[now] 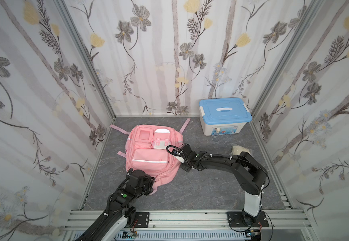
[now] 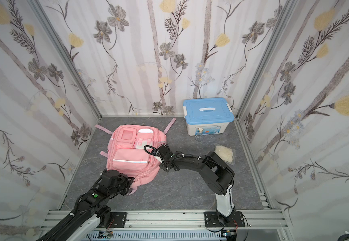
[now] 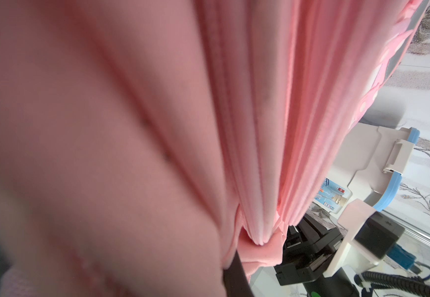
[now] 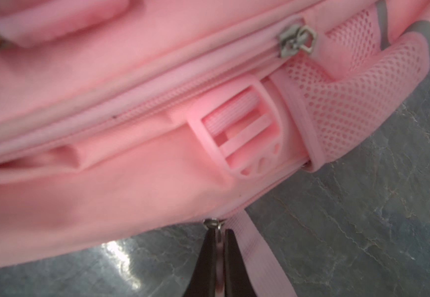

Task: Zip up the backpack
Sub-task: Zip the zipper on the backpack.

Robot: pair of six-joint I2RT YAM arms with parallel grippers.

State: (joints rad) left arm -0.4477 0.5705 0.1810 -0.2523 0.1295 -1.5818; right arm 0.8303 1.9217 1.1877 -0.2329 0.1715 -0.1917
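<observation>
The lower seam runs outward from my right gripper to the mesh pocket's corner. Next I will pull the metal zipper pull outward along it with that gripper and let go there.
The pink backpack lies flat on the grey floor, front pockets up. My left gripper is at its near edge. In the left wrist view this gripper is shut on a bunched fold of the pink fabric, with only one dark finger showing. My right gripper is at the bag's right side. In the right wrist view it is shut on a metal zipper pull at the bag's lower seam. A second slider sits higher up.
A white box with a blue lid stands at the back right, with a clear bottle in front of it. A bag of pale contents lies behind the right arm. Floral walls enclose three sides. A metal rail runs along the front.
</observation>
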